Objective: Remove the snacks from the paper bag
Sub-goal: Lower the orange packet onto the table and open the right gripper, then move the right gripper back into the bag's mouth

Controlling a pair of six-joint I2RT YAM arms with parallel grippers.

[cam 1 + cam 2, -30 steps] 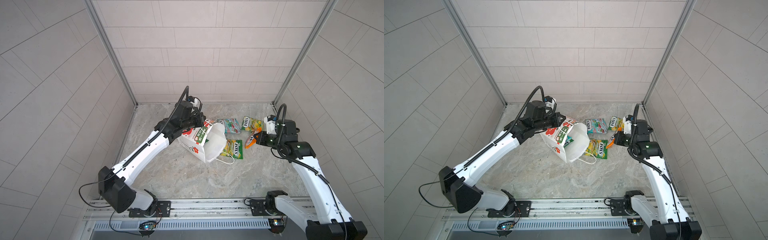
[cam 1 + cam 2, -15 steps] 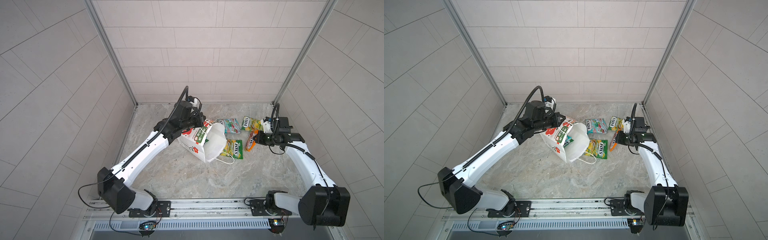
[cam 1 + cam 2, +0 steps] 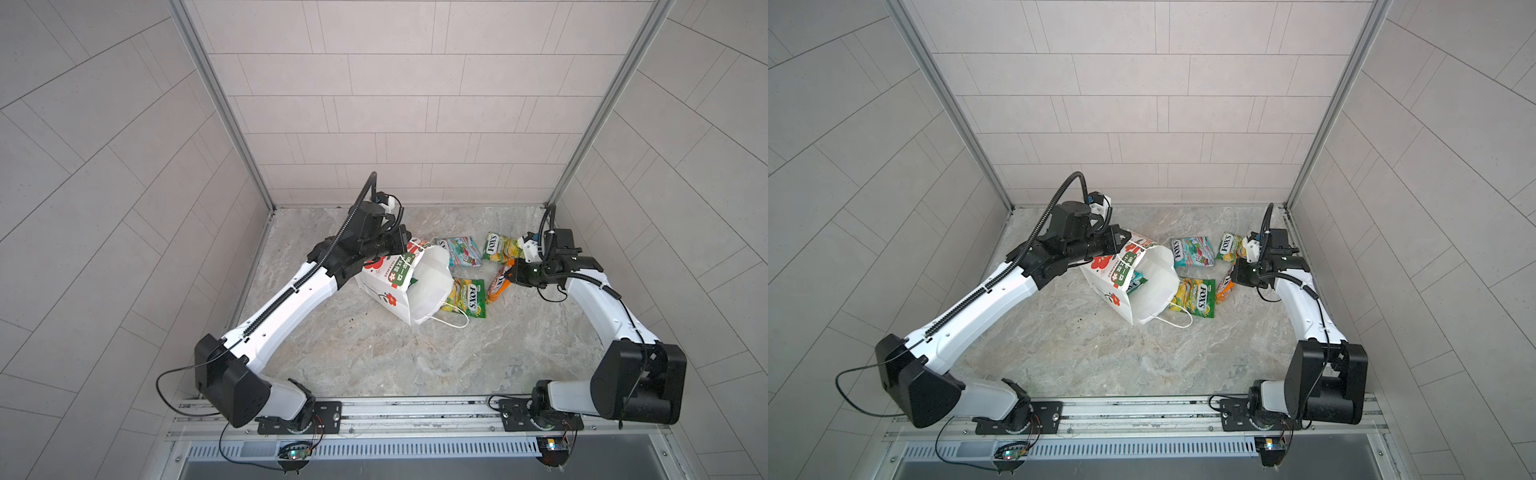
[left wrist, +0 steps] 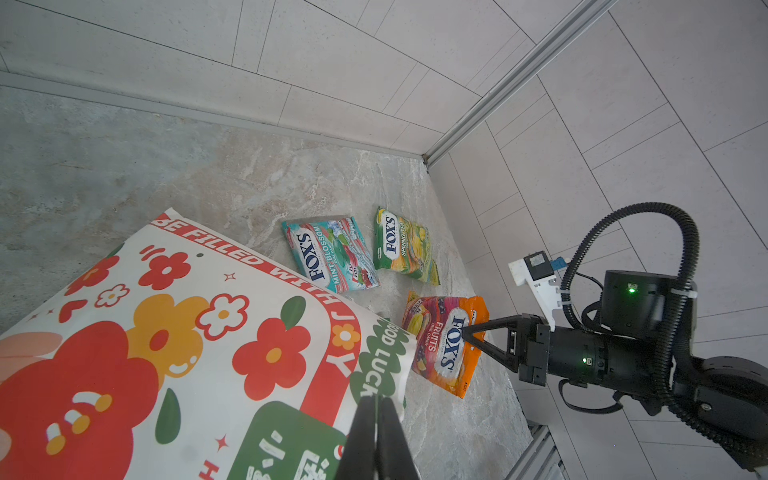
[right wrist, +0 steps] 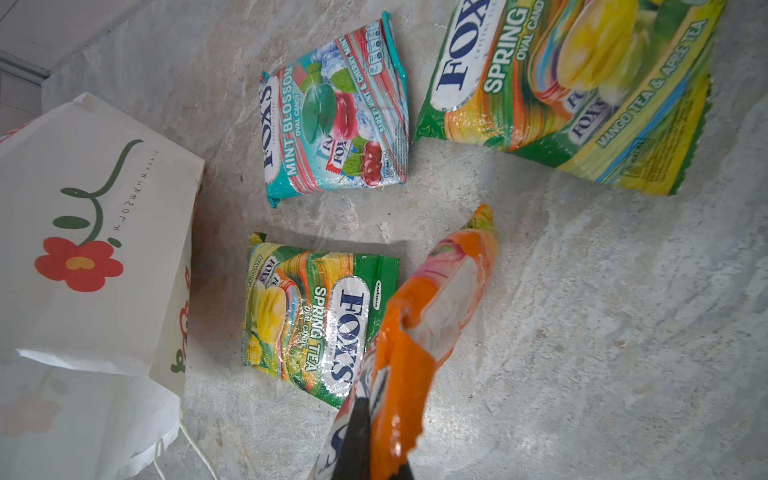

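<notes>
My right gripper eases toward the right side next, lays the orange packet (image 3: 498,284) on the bare table beside the near yellow-green packet and releases its edge.
The white paper bag (image 3: 392,291) (image 3: 1121,286) lies tipped on its side with its mouth toward the snacks. My left gripper (image 4: 376,405) (image 3: 409,249) is shut on its upper rim. One teal packet (image 3: 1136,282) shows inside the mouth. My right gripper (image 5: 376,411) (image 3: 509,272) (image 4: 465,332) is shut on the edge of the orange packet (image 5: 436,299) (image 3: 498,284), which hangs tilted with its far end low over the table. On the table lie a teal-red packet (image 3: 461,251) (image 5: 332,129) and two yellow-green packets (image 3: 500,247) (image 3: 467,297) (image 5: 307,316).
The bag's white cord handle (image 3: 455,322) trails on the marble table in front of the near yellow-green packet. Tiled walls enclose the table at the back and on both sides; the right wall (image 3: 623,232) stands close behind my right gripper.
The right arm's elbow has moved in toward the table while its gripper stays at the orange packet. The left arm and the bag have not moved.
</notes>
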